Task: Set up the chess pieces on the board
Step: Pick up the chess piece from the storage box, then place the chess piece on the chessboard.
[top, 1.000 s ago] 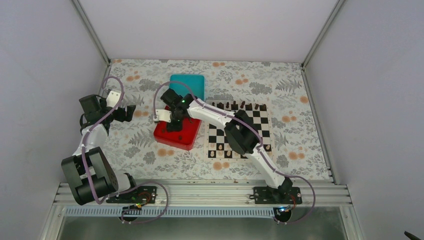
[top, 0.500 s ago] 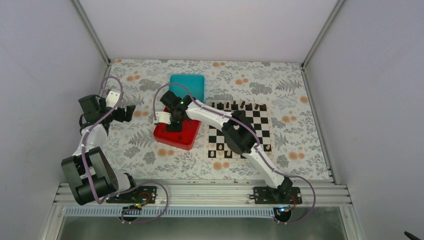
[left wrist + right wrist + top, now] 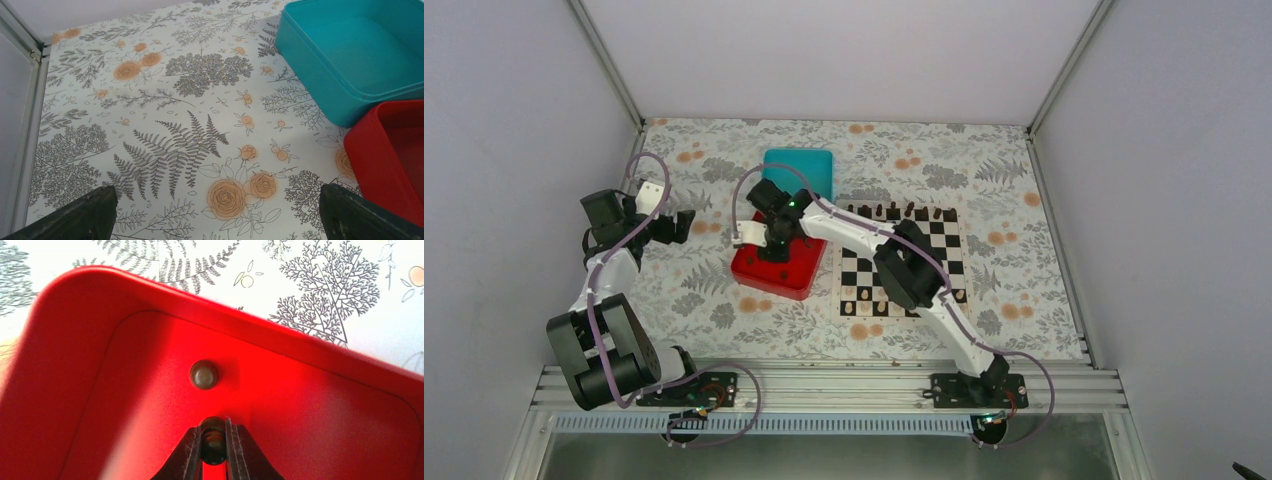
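My right gripper takes its piece up, across to the board and down onto a square before the dark row next, then releases it, since the board's far edge is full.
My right gripper [image 3: 214,440] reaches down into the red tray [image 3: 75,365] and is shut on a small dark brown chess piece [image 3: 214,446]. Another dark chess piece [image 3: 204,374] stands on the tray floor just beyond the fingertips. From above, the right gripper [image 3: 774,248] sits over the red tray [image 3: 764,280], left of the black-and-white board [image 3: 949,245]. A row of dark pieces [image 3: 894,211] lines the board's far edge. My left gripper [image 3: 215,210] hangs open over the flowered cloth with nothing between its fingers.
A teal box [image 3: 350,55] lies behind the red tray [image 3: 395,160]. Pale pieces [image 3: 864,304] stand along the board's near edge. The right arm's forearm crosses over the board's left half. Walls and metal posts close in the table on three sides.
The right gripper's jaws have closed onto the dark chess piece in the red tray. The left arm has stayed still.
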`<state>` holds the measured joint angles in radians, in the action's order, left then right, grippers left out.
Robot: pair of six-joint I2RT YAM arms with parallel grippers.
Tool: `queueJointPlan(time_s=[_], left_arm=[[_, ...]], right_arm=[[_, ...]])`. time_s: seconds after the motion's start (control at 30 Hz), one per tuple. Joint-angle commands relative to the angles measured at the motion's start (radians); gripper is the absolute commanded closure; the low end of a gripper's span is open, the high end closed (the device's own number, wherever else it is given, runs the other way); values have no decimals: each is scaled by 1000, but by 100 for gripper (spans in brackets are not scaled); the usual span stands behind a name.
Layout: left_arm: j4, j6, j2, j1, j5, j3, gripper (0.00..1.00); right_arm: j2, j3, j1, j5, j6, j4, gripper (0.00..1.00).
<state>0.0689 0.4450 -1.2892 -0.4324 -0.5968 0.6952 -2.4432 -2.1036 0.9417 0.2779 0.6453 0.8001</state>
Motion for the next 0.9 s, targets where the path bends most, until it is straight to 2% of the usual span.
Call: queueJointPlan(time_s=[0.0,0.17,0.33,0.6,0.87], left_arm=[[-11,17,8,-8,-32,13,0],[-11,15,13,-8,-24,13,0],[-10,13,0,-8,-26,20,0],[-13,14,3,-8,-12,19,0],[-9,9,16,-8,-6,20,0]], right_arm=[[147,63,3,11,-20,-24,94],[284,129,-44,10,-46,-2,96],[438,229,-149,26,-73,32,96],[694,553,-465,-5,-88,-26,96],[747,803,-712,-50,-52,-123,95]])
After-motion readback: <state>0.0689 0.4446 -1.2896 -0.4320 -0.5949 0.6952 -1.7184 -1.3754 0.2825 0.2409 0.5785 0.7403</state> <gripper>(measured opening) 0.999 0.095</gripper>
